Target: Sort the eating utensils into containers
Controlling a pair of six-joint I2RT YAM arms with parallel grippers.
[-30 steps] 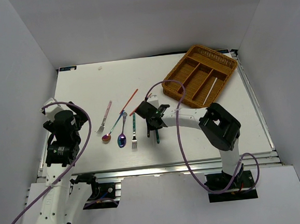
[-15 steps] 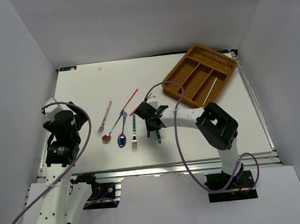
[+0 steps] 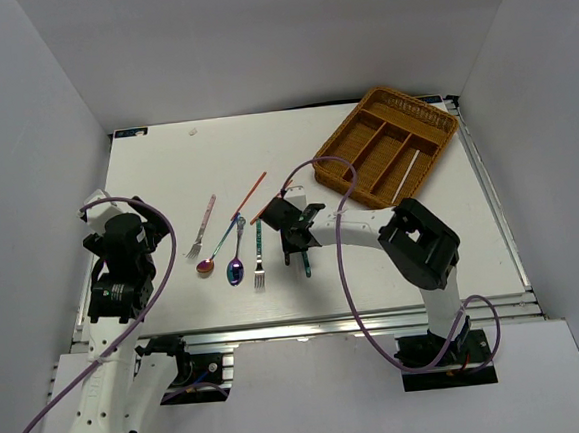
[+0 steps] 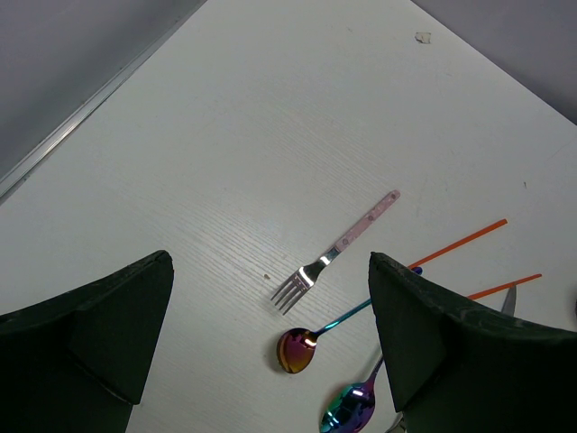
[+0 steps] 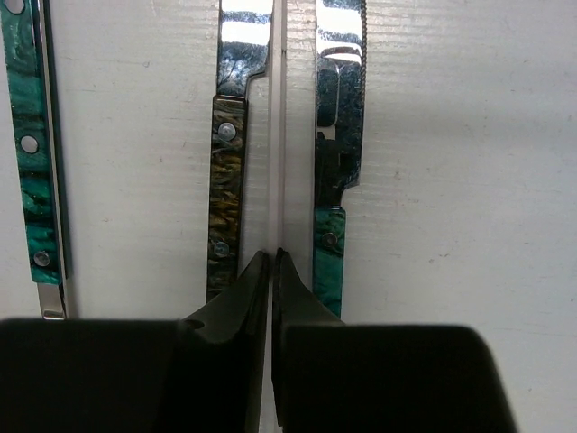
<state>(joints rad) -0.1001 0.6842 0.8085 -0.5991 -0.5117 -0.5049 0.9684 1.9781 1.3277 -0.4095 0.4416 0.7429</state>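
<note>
My right gripper swings up, outward and to the right in the top view over the tray section [image 3: 405, 175] next, to release the chopstick where its pale match lies.
My right gripper [image 3: 296, 238] is low over the table and shut on a pale thin chopstick [image 5: 278, 135] that runs straight out from its tips [image 5: 272, 257]. The chopstick lies between a brown-handled knife and a teal-handled one [image 5: 335, 180] [image 5: 230, 162]. A teal fork handle [image 5: 32, 162] lies further left. The brown wicker tray [image 3: 342, 184] stands at the back right with one pale chopstick [image 3: 407, 174] in a compartment. My left gripper [image 4: 270, 298] is open and empty above a pink-handled fork [image 4: 347, 242] and two iridescent spoons [image 4: 302, 347] [image 4: 352, 410]. Two red-orange chopsticks [image 4: 460, 242] [image 4: 505, 287] lie beyond.
The utensils lie in a row at the table's near middle: pink fork [image 3: 202, 226], spoons [image 3: 235, 266], teal fork [image 3: 258, 254]. White walls close in the table on three sides. The left arm [image 3: 122, 252] hangs at the left edge.
The right arm's elbow has shifted slightly left. Its gripper stays in the same spot over the knives. The left arm has not moved.
</note>
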